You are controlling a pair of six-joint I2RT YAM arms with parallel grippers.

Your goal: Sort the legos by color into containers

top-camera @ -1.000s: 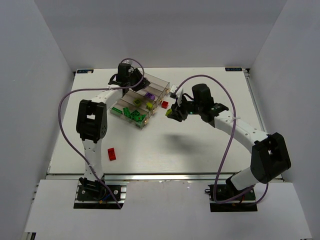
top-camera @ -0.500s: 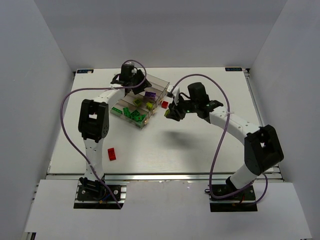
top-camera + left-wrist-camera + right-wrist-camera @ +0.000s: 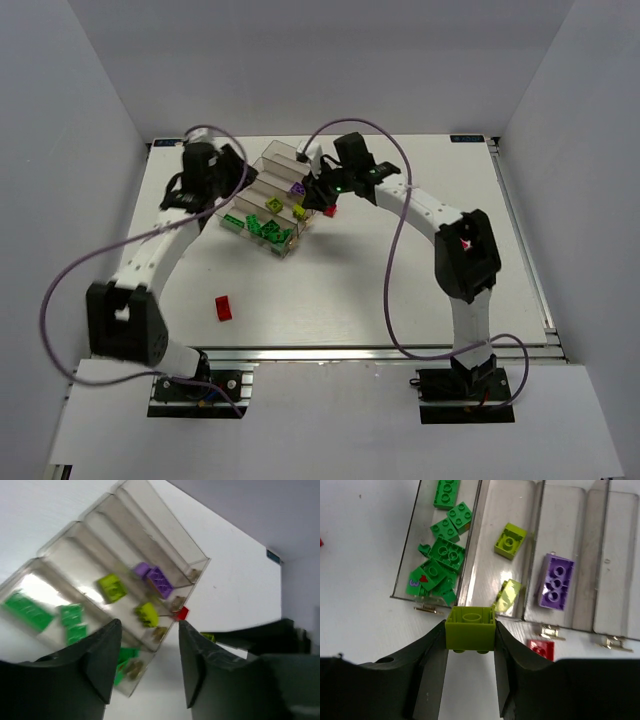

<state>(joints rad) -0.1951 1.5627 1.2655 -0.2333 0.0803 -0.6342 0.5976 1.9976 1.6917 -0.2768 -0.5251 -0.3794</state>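
My right gripper holds the lime brick, and the second bin's end (image 3: pixel 290 213) (image 3: pixel 479 587) is below it on the left in the top view. It needs to go down that way next and let go of the brick.
The stepped tray of four clear bins (image 3: pixel 280 152) stands at the table's back middle. My right gripper (image 3: pixel 470 630) is shut on a lime brick (image 3: pixel 470 628), held just off the tray's end by the second bin. In the top view the right gripper (image 3: pixel 318 197) hangs at the tray's right end. The first bin holds several green bricks (image 3: pixel 442 555), the second two lime bricks (image 3: pixel 510 541), the third a purple brick (image 3: pixel 555 581). My left gripper (image 3: pixel 149 630) is open and empty, above the table left of the tray (image 3: pixel 150 510); it also shows in the top view (image 3: pixel 236 168).
A red brick (image 3: pixel 541 649) lies on the table just off the tray's end, also visible from the top (image 3: pixel 330 210). Another red brick (image 3: pixel 223 307) lies at the front left. The fourth bin (image 3: pixel 620 555) looks empty. White walls enclose the table.
My right gripper has carried the lime brick left to the tray's end. My left gripper has drawn back from over the tray to its left side.
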